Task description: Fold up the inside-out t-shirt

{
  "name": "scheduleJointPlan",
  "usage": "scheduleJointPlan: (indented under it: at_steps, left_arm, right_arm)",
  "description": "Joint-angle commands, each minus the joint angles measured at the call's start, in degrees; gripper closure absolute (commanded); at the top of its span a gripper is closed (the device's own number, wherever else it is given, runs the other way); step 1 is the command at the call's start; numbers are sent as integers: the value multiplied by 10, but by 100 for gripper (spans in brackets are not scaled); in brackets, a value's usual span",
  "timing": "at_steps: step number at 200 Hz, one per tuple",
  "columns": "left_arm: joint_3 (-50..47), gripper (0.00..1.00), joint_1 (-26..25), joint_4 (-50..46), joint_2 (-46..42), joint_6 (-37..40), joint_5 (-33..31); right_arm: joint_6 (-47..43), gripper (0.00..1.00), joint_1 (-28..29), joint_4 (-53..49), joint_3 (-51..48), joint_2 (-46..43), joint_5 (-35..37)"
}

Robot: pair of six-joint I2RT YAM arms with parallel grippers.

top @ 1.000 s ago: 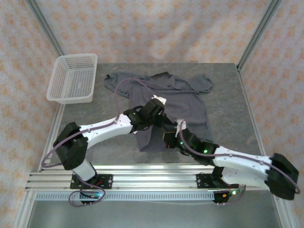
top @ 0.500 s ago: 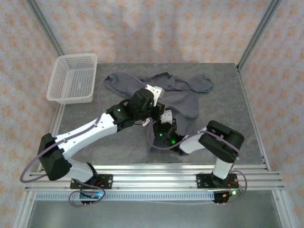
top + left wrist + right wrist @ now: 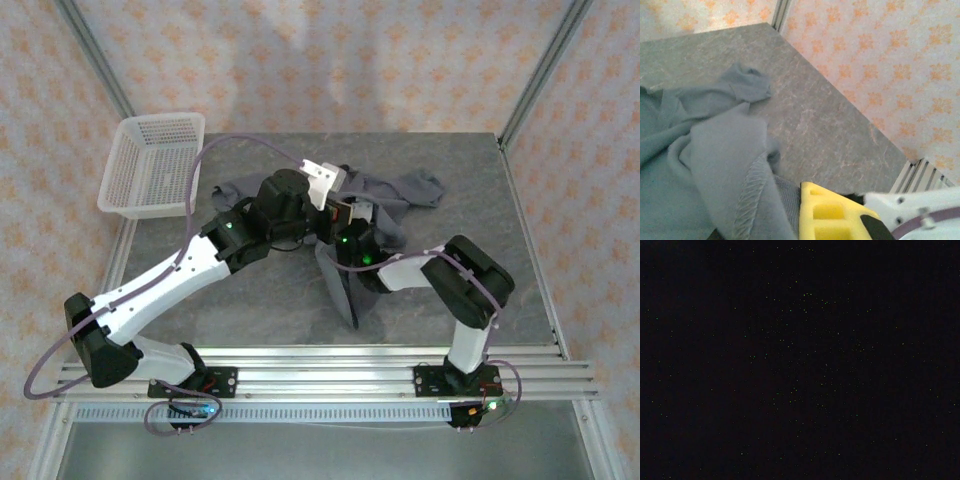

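Note:
My left gripper holds the stitched hem, so my right gripper moves outward toward the back sleeve (image 3: 420, 189) next and releases the wrapped cloth.
The dark slate-grey inside-out t-shirt (image 3: 345, 285) lies bunched in the middle of the table, one flap trailing toward the front and a sleeve (image 3: 420, 186) at the back right. My left gripper (image 3: 335, 195) is raised over the shirt's back part. In the left wrist view the gripper (image 3: 790, 210) is shut on a stitched hem (image 3: 751, 192) beside its yellow finger (image 3: 827, 212). My right gripper (image 3: 358, 216) sits right next to it, wrapped in the cloth and shut on it. The right wrist view is black.
A white mesh basket (image 3: 155, 165) stands at the table's back left corner. Bare grey table (image 3: 480, 220) lies right of the shirt, with metal frame posts at the back corners and an aluminium rail (image 3: 320, 365) along the front.
Both grippers have carried the shirt's front edge toward the back, bunching the cloth. The left arm has stretched out and the right arm's elbow has folded up.

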Motion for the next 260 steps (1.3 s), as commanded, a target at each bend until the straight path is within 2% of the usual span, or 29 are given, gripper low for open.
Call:
scheduleJointPlan:
  at_steps: [1, 27, 49, 67, 87, 109, 125, 135, 151, 162, 179, 190, 208, 229, 260]
  left_arm:
    - [56, 100, 0, 42, 15, -7, 49]
    - [115, 100, -10, 47, 42, -15, 86]
    - [155, 100, -34, 45, 48, -3, 108]
    - [170, 100, -58, 30, 39, 18, 95]
    - [157, 100, -73, 7, 16, 38, 39]
    - [122, 100, -74, -30, -13, 58, -75]
    - [100, 100, -73, -59, -34, 77, -150]
    - [88, 100, -70, -71, -44, 82, -172]
    - [79, 100, -65, -80, -48, 96, -133]
    - [86, 100, -64, -81, -41, 106, -68]
    - [117, 100, -65, -75, -14, 102, 33]
    - [136, 100, -66, -55, 3, 87, 92]
    - [175, 100, -73, -37, 26, 78, 176]
    - [219, 100, -85, -57, 37, 89, 196]
    - [212, 100, -86, -51, 19, 92, 190]
  right_arm:
    - [71, 100, 19, -48, 38, 65, -32]
    - [99, 100, 12, -58, 83, 81, -33]
    - [149, 100, -36, -140, 156, 104, -110]
    - [165, 100, -59, -135, 175, 130, -135]
    - [160, 100, -64, -168, 194, 115, -159]
    - [135, 100, -65, -260, 217, 67, -206]
    - [127, 100, -67, -295, 195, 16, -208]
    - [123, 100, -72, -292, 177, -21, -216]
    - [129, 100, -88, -313, 191, -56, -249]
    - [138, 100, -97, -361, 240, -52, -285]
    - [184, 100, -99, -455, 330, -7, -303]
    - [217, 100, -99, -484, 368, 34, -316]
    - [245, 100, -101, -512, 406, 91, -293]
    - [242, 100, -106, -527, 420, 130, -273]
    - [206, 100, -108, -582, 439, 153, -274]
